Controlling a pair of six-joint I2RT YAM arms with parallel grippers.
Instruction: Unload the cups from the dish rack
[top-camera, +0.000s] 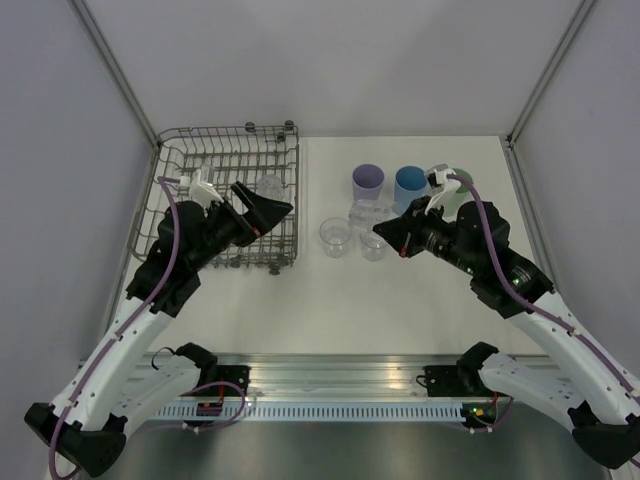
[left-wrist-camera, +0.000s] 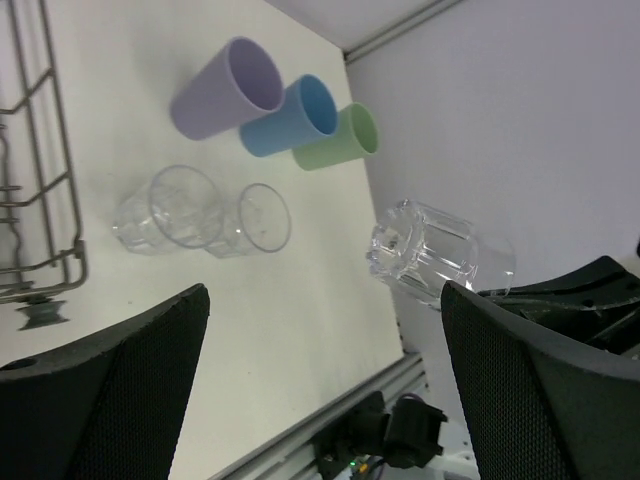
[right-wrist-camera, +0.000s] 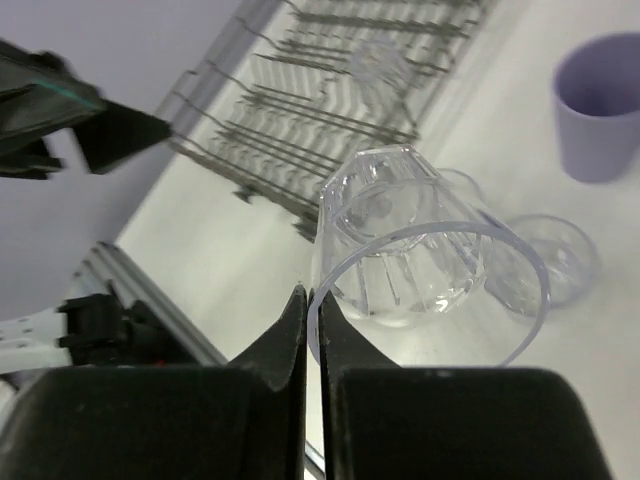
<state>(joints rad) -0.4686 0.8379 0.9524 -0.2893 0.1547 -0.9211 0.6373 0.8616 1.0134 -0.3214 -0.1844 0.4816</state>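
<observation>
The robot's right gripper should move down, with its fingers turning toward the table, to the bare tabletop beside the clear cups to release its cup upright, because the cup hangs tilted.
The grey wire dish rack (top-camera: 170, 180) stands at the left and holds one clear cup (top-camera: 268, 186). My left gripper (top-camera: 272, 210) hangs open and empty over the rack's right side; its wrist view (left-wrist-camera: 325, 300) looks across the table. My right gripper (right-wrist-camera: 312, 305) is shut on the rim of a clear cup (right-wrist-camera: 420, 260), held tilted above the table (left-wrist-camera: 435, 255). Two clear cups (left-wrist-camera: 170, 210) (left-wrist-camera: 255, 220) stand on the table. Behind them stand the lilac (top-camera: 367, 181), blue (top-camera: 409, 184) and green (left-wrist-camera: 338, 140) cups; my right arm partly hides the green one in the top view.
The rack's right wall (left-wrist-camera: 60, 180) is close to the clear cups on the table. Grey walls enclose the table at the back and both sides. An aluminium rail (top-camera: 330, 385) runs along the near edge.
</observation>
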